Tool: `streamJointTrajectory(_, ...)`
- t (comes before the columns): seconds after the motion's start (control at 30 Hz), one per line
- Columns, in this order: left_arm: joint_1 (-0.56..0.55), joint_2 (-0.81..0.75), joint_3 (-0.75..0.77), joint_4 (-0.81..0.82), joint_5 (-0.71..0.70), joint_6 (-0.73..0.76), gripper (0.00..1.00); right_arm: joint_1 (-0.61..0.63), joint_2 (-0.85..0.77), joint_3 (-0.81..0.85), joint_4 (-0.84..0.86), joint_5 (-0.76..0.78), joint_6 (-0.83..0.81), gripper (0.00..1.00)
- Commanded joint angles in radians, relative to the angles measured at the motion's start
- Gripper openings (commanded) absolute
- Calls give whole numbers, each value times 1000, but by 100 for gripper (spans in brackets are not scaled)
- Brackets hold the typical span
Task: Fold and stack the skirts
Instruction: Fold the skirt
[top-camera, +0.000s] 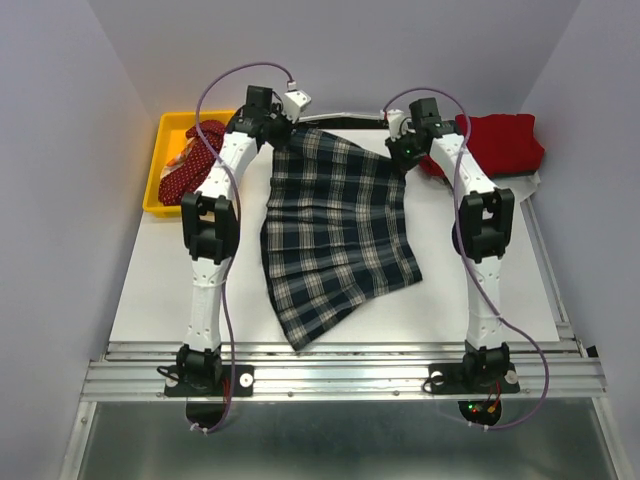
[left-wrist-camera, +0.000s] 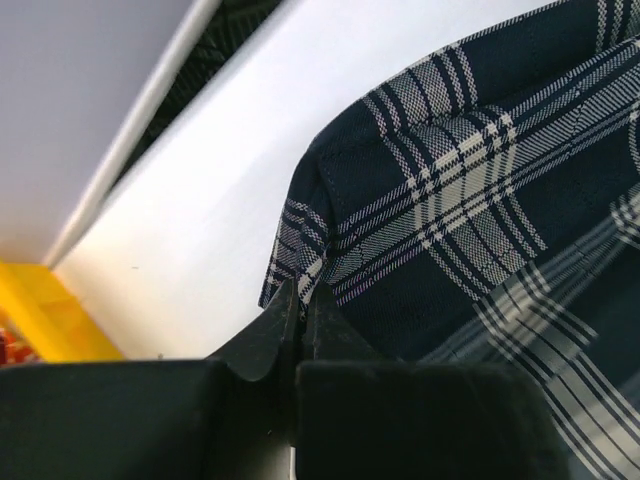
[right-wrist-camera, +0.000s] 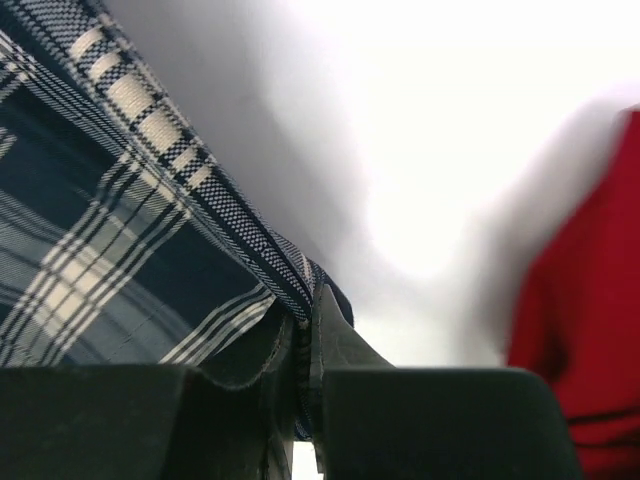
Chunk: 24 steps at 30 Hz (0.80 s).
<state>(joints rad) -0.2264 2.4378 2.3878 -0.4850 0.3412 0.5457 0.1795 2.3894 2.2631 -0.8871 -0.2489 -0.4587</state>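
My right gripper next carries the waistband corner up, then back and down toward the hem corner on its side (top-camera: 413, 272). It then releases it short of that corner, because the plaid skirt (top-camera: 335, 230) lies unfolded.
A navy and white plaid skirt (top-camera: 335, 230) hangs with its waistband lifted off the white table at the far side, its near part still lying on it. My left gripper (top-camera: 283, 135) is shut on the plaid skirt's far left waistband corner (left-wrist-camera: 300, 262); the jaws pinch the cloth edge in the left wrist view (left-wrist-camera: 303, 292). At the far right corner (right-wrist-camera: 290, 262) of the same waistband, my right gripper (top-camera: 403, 150) is shut on the cloth (right-wrist-camera: 308, 305). A plain red skirt (top-camera: 495, 143) lies folded at the far right. A dark red dotted skirt (top-camera: 193, 165) sits in the bin.
A yellow bin (top-camera: 165, 130) at the far left holds the dotted skirt and a cream and orange cloth (top-camera: 178, 158). The white table surface (top-camera: 150, 290) ends at a metal rail (top-camera: 340, 375) in front. Grey walls close in both sides.
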Motion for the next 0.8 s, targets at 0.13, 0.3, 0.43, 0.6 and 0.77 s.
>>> streamJointTrajectory(0.13, 22, -349, -120, 69, 11, -12, 0, -32, -283, -188, 215, 45, -58, 1)
streamJointTrajectory(0.3, -5, -555, -366, -35, 71, 58, 0, -32, -416, -373, 208, -27, -142, 1)
streamJointTrajectory(0.43, -62, -779, -701, -44, 64, 91, 0, -32, -528, -563, 246, -79, -205, 1)
streamJointTrajectory(0.6, -165, -976, -1033, -18, -10, 125, 0, -3, -634, -808, 296, -102, -251, 1)
streamJointTrajectory(0.77, -269, -1108, -1353, 54, -80, 114, 0, 89, -734, -1151, 454, -33, -299, 4)
